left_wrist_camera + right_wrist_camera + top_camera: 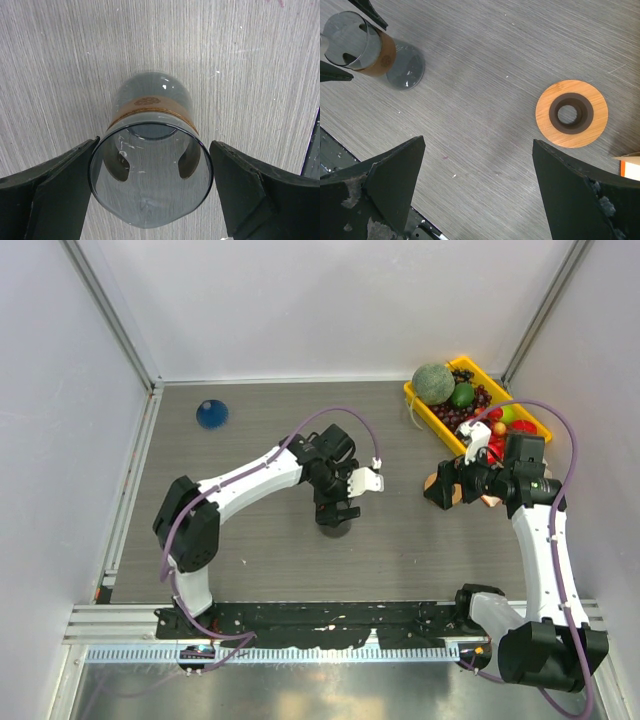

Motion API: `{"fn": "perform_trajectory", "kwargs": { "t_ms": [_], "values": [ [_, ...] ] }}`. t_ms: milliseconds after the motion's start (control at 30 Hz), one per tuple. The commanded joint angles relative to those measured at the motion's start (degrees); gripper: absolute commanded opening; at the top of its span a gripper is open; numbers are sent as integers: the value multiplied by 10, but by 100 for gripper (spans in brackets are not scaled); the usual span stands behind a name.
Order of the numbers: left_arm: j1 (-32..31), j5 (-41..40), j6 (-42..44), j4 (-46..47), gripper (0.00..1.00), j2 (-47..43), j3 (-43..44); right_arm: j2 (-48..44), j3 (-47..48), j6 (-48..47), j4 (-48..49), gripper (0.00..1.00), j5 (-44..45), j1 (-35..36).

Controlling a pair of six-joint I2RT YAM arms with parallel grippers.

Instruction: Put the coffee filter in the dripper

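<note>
The wooden ring lies flat on the tabletop below, so my right gripper moves down next and tilts its fingers outward onto the ring's near edge.
The dark blue dripper (212,414) stands alone at the far left of the table, well away from both arms. No tan paper filter shows clearly in any view. My left gripper (338,510) (153,145) is open and straddles a smoky glass vessel (150,175) (335,532) with a brown band. Its left finger is at the rim and its right finger is a little apart. My right gripper (452,486) (479,140) is open and empty above bare table, next to an orange-brown wooden ring (571,113) (438,491) with a dark centre hole.
A yellow tray (425,410) with a melon, grapes and other fruit stands at the back right. A small tan-edged thing with orange (629,166) shows at the right edge of the right wrist view; I cannot tell what it is. The glass vessel also shows there (360,44).
</note>
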Motion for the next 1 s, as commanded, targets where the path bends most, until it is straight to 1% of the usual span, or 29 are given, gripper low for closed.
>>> {"fn": "perform_trajectory", "kwargs": {
  "t_ms": [0,233,300,367,467,567,600,633,667,700,733,767,800,833,867,900,967],
  "values": [
    [-2,0,1,-8,99,-50,21,3,16,-16,-10,96,-17,-1],
    [4,-6,-6,-68,99,-121,90,10,27,-20,-24,96,-26,-2],
    [21,1,-24,-69,99,-145,103,14,28,-30,-27,95,-20,0],
    [52,24,-58,-69,99,-171,108,21,28,-46,-27,95,6,0],
    [111,57,-132,-34,99,-221,75,30,21,-72,-16,95,94,2],
    [164,79,-192,12,99,-287,-8,29,-17,-92,27,96,170,21],
    [178,75,-211,28,100,-308,-30,28,-28,-95,60,96,212,42],
    [192,73,-230,42,99,-323,-53,31,-48,-98,75,96,235,57],
    [202,66,-249,52,99,-339,-73,32,-60,-102,112,98,289,81],
    [211,54,-271,62,99,-354,-89,39,-82,-102,130,98,316,92],
    [220,50,-285,70,99,-365,-106,43,-92,-107,172,100,372,132],
    [227,39,-301,78,99,-378,-121,49,-113,-112,192,100,424,146],
    [229,14,-325,88,100,-389,-137,54,-123,-117,237,100,441,166],
    [231,5,-330,91,100,-398,-149,56,-148,-121,264,100,477,173],
    [232,0,-331,92,100,-406,-156,62,-157,-131,307,97,497,190],
    [234,-1,-334,93,99,-413,-163,66,-178,-138,324,97,523,197],
    [238,-5,-336,93,99,-421,-172,75,-206,-158,368,96,549,218]
  ]
}}
